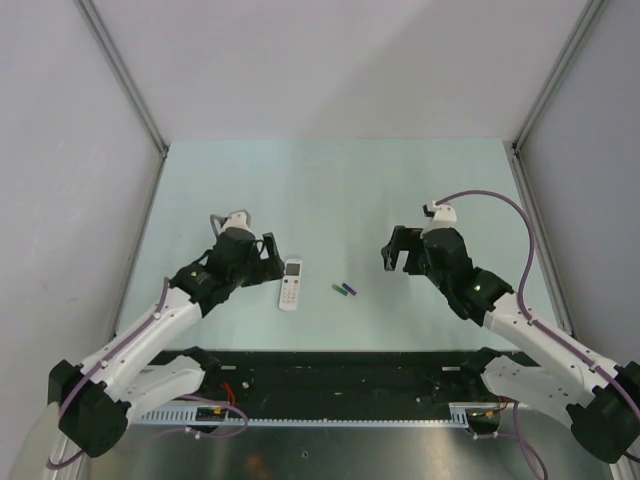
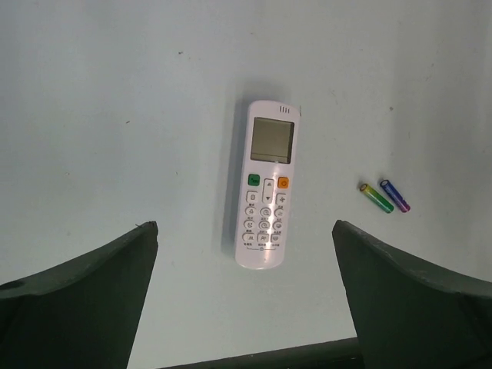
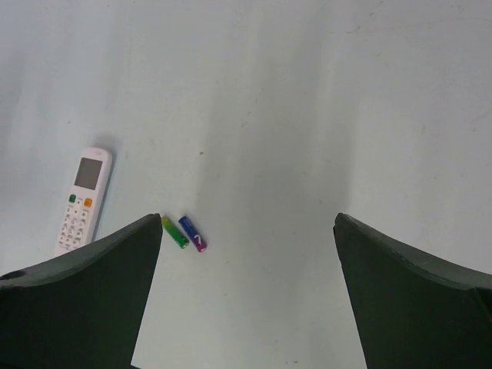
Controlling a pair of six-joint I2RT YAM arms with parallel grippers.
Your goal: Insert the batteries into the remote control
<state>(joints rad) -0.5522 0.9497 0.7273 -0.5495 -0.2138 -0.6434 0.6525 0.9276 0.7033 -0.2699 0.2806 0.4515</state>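
Observation:
The remote is lying face up and its back is hidden, so I should move my left gripper to the right in the top view and down onto the remote's button section point(image 1: 289, 292) point(image 2: 265, 207).
The white remote control point(image 1: 290, 283) point(image 2: 266, 197) point(image 3: 82, 199) lies face up on the pale green table, buttons and grey display showing. Just to its right the two batteries lie side by side, one green point(image 1: 340, 289) point(image 2: 376, 197) point(image 3: 174, 231) and one purple point(image 1: 349, 290) point(image 2: 395, 195) point(image 3: 192, 233). My left gripper point(image 1: 262, 258) point(image 2: 244, 269) hovers open just left of the remote, nothing between its fingers. My right gripper point(image 1: 396, 250) point(image 3: 246, 261) hangs open to the right of the batteries, also holding nothing.
A black strip point(image 1: 350, 375) with cables runs along the table's near edge between the arm bases. Grey walls with metal frame posts point(image 1: 125, 75) enclose the table on the left, right and back.

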